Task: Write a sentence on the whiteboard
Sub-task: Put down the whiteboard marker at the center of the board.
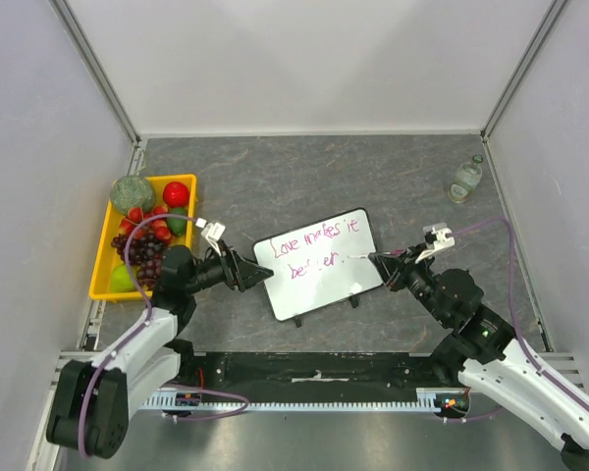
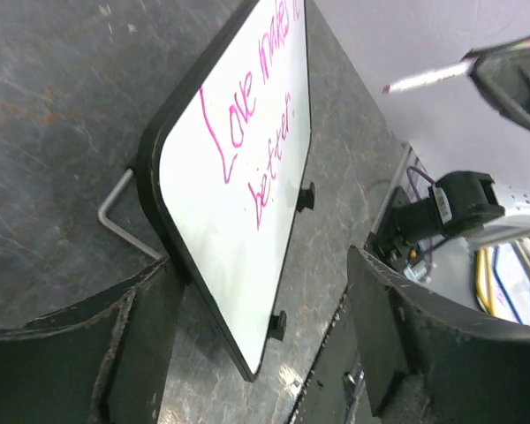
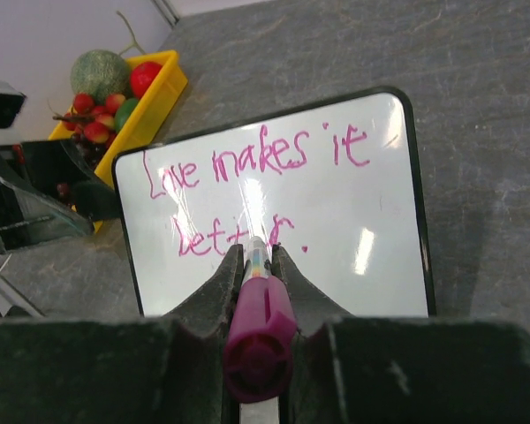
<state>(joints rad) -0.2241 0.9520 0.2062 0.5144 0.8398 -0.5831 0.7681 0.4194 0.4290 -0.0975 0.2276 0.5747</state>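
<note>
I should move my right gripper back and down next and let go of the marker on the strip of bare tabletop (image 1: 373, 340) beside the black rail. That strip is below and back.
The whiteboard (image 1: 319, 285) stands tilted in the middle of the table, with a black frame and little feet. The sentence (image 1: 317, 249) in pink reads "Love makes it better." in two lines; it also shows in the right wrist view (image 3: 256, 159) and the left wrist view (image 2: 247, 124). My right gripper (image 1: 391, 262) is shut on a marker (image 3: 260, 314) with a magenta cap on its back end. Its tip (image 2: 390, 87) points at the board's right part; I cannot tell if it touches. My left gripper (image 1: 257, 271) is open, its jaws astride the board's left corner (image 2: 247, 362).
A yellow tray (image 1: 100, 263) of toy fruit stands at the left, just behind my left arm. A small clear bottle (image 1: 465, 180) stands at the back right. A wire stand (image 2: 122, 221) sticks out behind the board. Walls close in three sides.
</note>
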